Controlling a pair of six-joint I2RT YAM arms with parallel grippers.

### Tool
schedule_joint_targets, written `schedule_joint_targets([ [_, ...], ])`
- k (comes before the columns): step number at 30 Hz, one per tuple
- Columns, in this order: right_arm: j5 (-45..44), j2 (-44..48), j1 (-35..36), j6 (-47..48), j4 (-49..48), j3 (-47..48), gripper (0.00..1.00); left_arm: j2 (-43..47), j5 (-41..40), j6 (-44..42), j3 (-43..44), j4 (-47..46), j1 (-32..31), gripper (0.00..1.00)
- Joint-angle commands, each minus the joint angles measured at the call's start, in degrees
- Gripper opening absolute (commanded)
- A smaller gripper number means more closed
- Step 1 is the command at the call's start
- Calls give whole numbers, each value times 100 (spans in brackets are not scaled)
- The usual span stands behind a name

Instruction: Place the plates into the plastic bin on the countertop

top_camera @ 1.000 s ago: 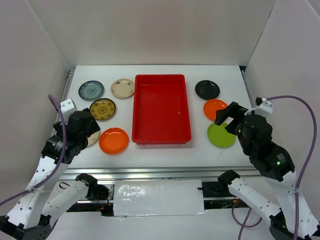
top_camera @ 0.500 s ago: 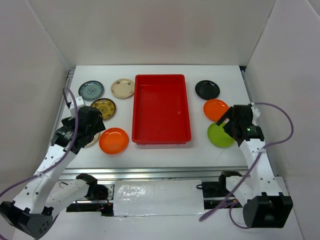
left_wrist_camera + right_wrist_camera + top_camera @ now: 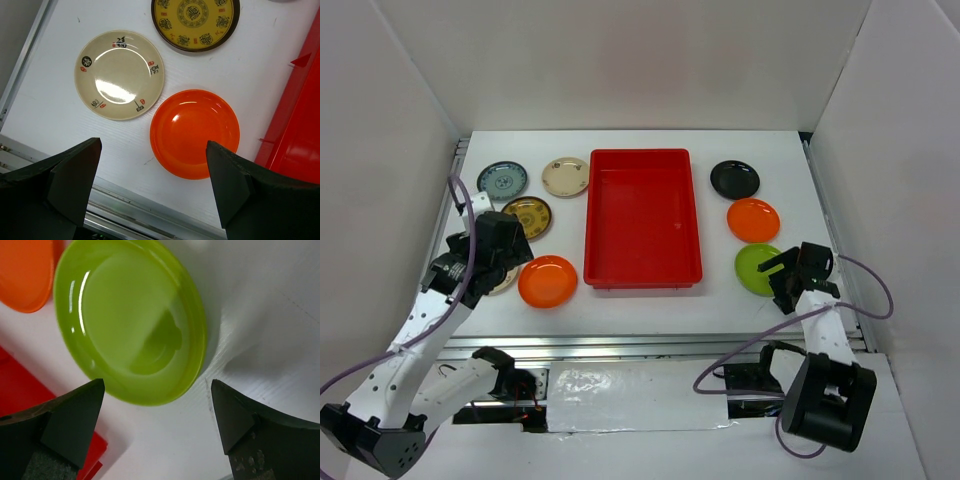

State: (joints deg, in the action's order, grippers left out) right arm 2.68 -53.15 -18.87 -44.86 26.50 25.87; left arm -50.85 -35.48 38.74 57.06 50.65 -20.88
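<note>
My right gripper needs to go down next so its fingers are on both sides of the near rim of the lime green plate (image 3: 752, 290) (image 3: 156, 402). That rim is just beyond the open fingers.
The red plastic bin (image 3: 642, 260) sits empty mid-countertop. Left of it lie teal (image 3: 503, 180), cream (image 3: 565, 176), brown-and-gold (image 3: 526, 217) and orange (image 3: 547, 281) plates; a second cream plate (image 3: 506, 280) is partly under my left gripper (image 3: 500, 258). That gripper (image 3: 155, 190) is open and empty above the orange plate (image 3: 195, 132) and cream plate (image 3: 119, 75). Right of the bin lie black (image 3: 734, 179), orange (image 3: 753, 220) and lime green (image 3: 756, 268) plates. My right gripper (image 3: 783, 277) is open, low at the near edge of the lime plate (image 3: 130, 320), jaws not around it (image 3: 157, 425).
The countertop (image 3: 650, 300) is walled in white on three sides, with a metal rail along its near edge (image 3: 640, 345). The bin's edge shows in the left wrist view (image 3: 300, 125) and in the right wrist view (image 3: 95, 450). The right arm's cable (image 3: 865, 290) loops by the right wall.
My right arm has dropped and drawn back toward the near edge, from above the orange and lime plates to low beside the lime plate. My left arm moved forward, then held still.
</note>
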Motion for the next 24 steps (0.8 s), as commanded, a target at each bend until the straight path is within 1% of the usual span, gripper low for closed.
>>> schedule_joint_targets([
  [1,137,-345,-99,-365,-900,-152,94,119,24,-147,60,-152,14,99],
  [2,76,-433,-116,-409,-962,-187,93,137,15,-139,60,-152,14,99],
  [3,92,-573,-134,-435,-1041,-205,88,137,15,-130,60,-144,14,99],
  [6,-12,-802,-161,-584,-1173,-257,79,207,33,-130,51,-170,-3,99],
  [8,31,-899,-195,-629,-1322,-354,68,216,24,-139,42,-179,-12,99],
  [9,83,-986,-204,-646,-1367,-380,54,225,24,-139,42,-170,-12,99],
  [11,101,-1092,-231,-673,-1455,-433,37,207,15,-130,51,-161,-12,99],
  [13,154,-1119,-257,-673,-1499,-460,35,207,7,-121,60,-152,-12,99],
  [14,172,-1093,-275,-673,-1499,-477,29,207,15,-130,51,-161,-12,99],
  [16,172,-1040,-284,-691,-1499,-504,23,207,24,-139,51,-161,-12,99],
  [18,172,-935,-310,-708,-1481,-565,12,207,-2,-130,51,-152,-12,99],
  [19,172,-900,-327,-726,-1403,-583,4,216,-11,-121,60,-144,-21,99],
  [20,180,-734,-327,-787,-1350,-592,0,233,-20,-113,51,-152,-12,99],
  [22,189,-470,-327,-901,-1131,-618,0,251,-46,-112,51,-143,-12,99],
  [24,207,249,-249,-1191,-833,-653,0,260,-81,-86,51,-126,-21,99],
])
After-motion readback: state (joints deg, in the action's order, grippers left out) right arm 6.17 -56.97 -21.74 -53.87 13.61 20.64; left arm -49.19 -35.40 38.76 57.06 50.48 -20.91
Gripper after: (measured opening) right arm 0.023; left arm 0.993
